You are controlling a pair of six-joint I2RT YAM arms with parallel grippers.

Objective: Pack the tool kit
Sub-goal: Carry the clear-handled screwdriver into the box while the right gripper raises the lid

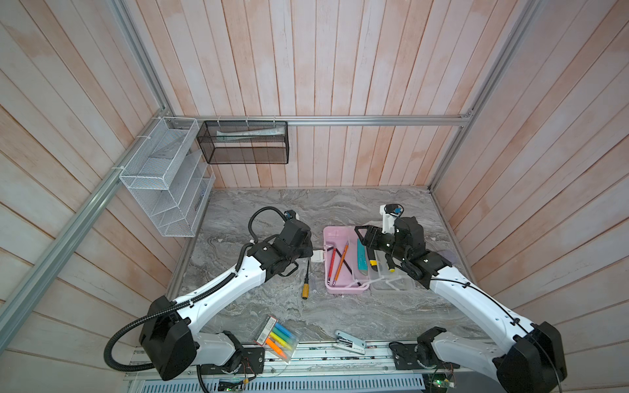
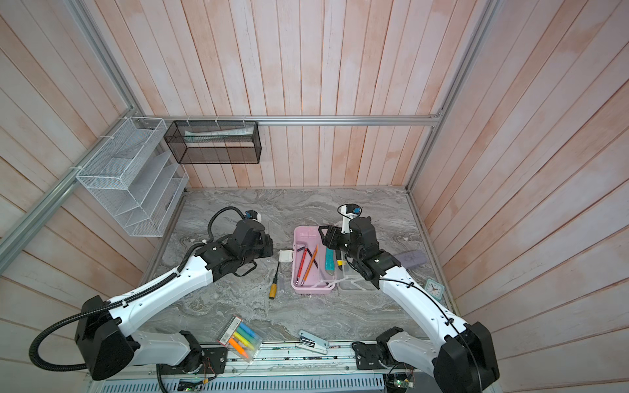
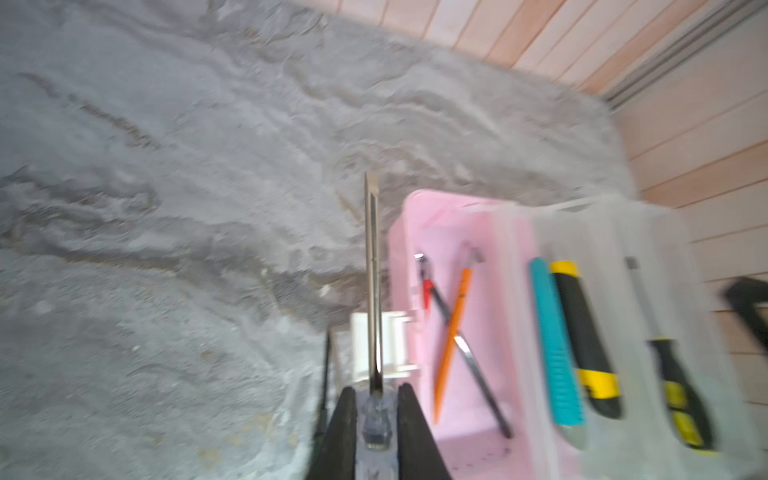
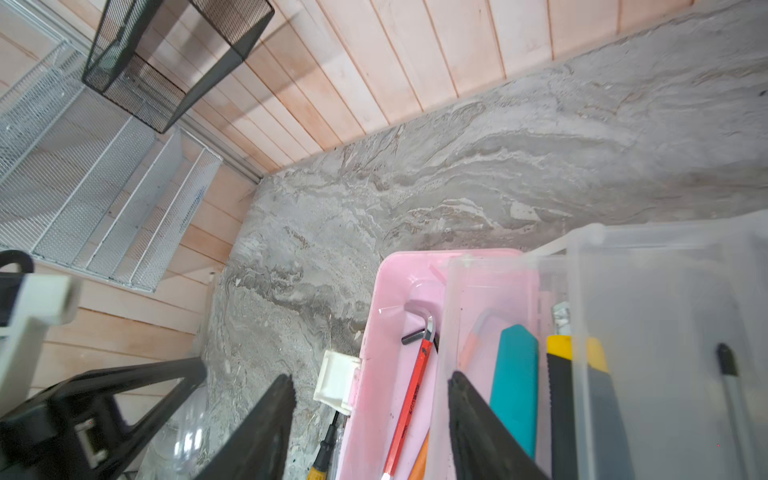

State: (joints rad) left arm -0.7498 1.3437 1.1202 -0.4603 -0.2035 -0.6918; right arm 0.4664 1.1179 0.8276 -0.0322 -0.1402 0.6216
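Observation:
The clear tray (image 1: 384, 263) has free room beside the screwdriver, so my left gripper should next swing across the pink box (image 1: 340, 290), go down into the tray there and let go.
The pale pink tool kit box (image 1: 340, 290) lies open mid-table, its white latch (image 1: 318, 256) facing left. Inside it lie a slim red tool (image 1: 331, 263) and an orange one (image 1: 340, 263), side by side. A clear tray (image 1: 391, 285) on its right side holds a teal utility knife (image 1: 361, 258), a black-and-yellow knife (image 1: 373, 261) and a screwdriver (image 1: 390, 266). My left gripper (image 3: 376, 392) is shut on a clear-handled flat screwdriver (image 3: 372, 270), just left of the latch. My right gripper (image 4: 370, 390) hangs open over the box, holding nothing. A yellow-handled screwdriver (image 1: 306, 289) lies on the table.
A clear pack of coloured highlighters (image 1: 277, 340) and a white stapler (image 1: 349, 342) lie near the front edge. A small clock (image 2: 434, 288) sits at the right wall. A white mesh rack (image 1: 163, 180) and a black mesh basket (image 1: 243, 143) hang on the walls.

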